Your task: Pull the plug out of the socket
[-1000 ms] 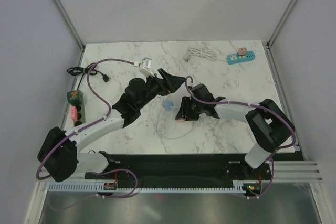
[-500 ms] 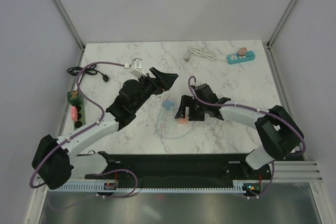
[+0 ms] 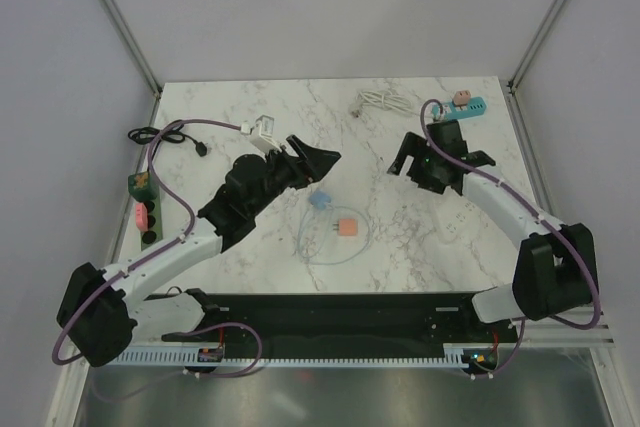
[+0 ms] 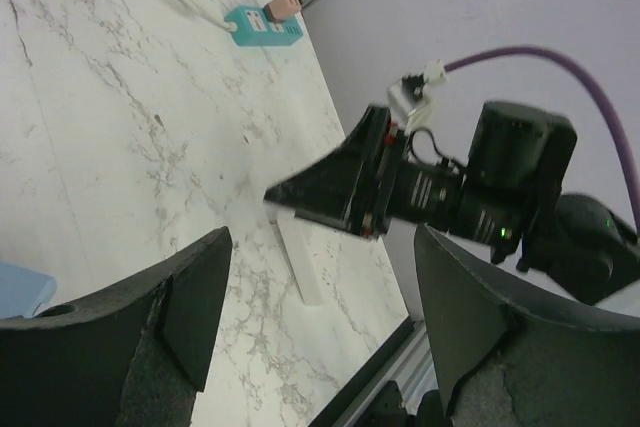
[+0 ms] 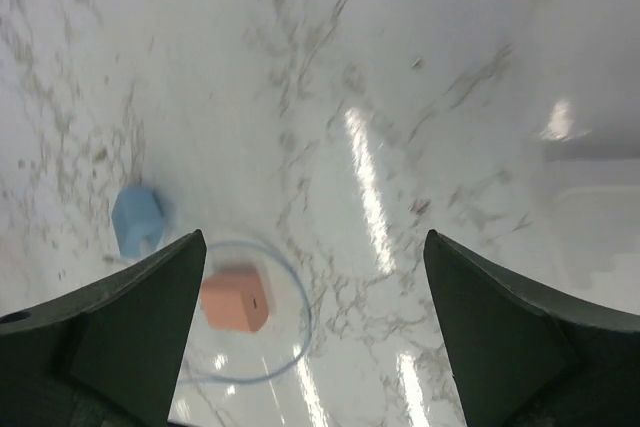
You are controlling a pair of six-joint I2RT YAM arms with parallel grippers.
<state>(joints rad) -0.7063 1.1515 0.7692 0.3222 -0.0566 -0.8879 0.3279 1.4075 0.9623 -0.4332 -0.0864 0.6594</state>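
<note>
I should next move my right gripper outward and down onto the teal piece's cord end, which lies clear of the pink plug.
A salmon-pink cube plug lies on the marble a short gap from the small blue socket piece, inside a thin bluish cable loop. The right wrist view shows the pink plug and blue socket apart, both below the fingers. My right gripper hovers well to the right of them, open and holding nothing. Just above and left of the blue piece, my left gripper is open and bare. A corner of the blue socket shows at that view's left edge.
A teal power strip with a pink plug and a coiled white cord lie at the back right. A green strip and black cord sit at the left edge. A white flat bar lies under the right arm.
My right gripper opened, let go of the pink plug and swung away to the back right. The plug stays on the table. The left arm drew back slightly.
</note>
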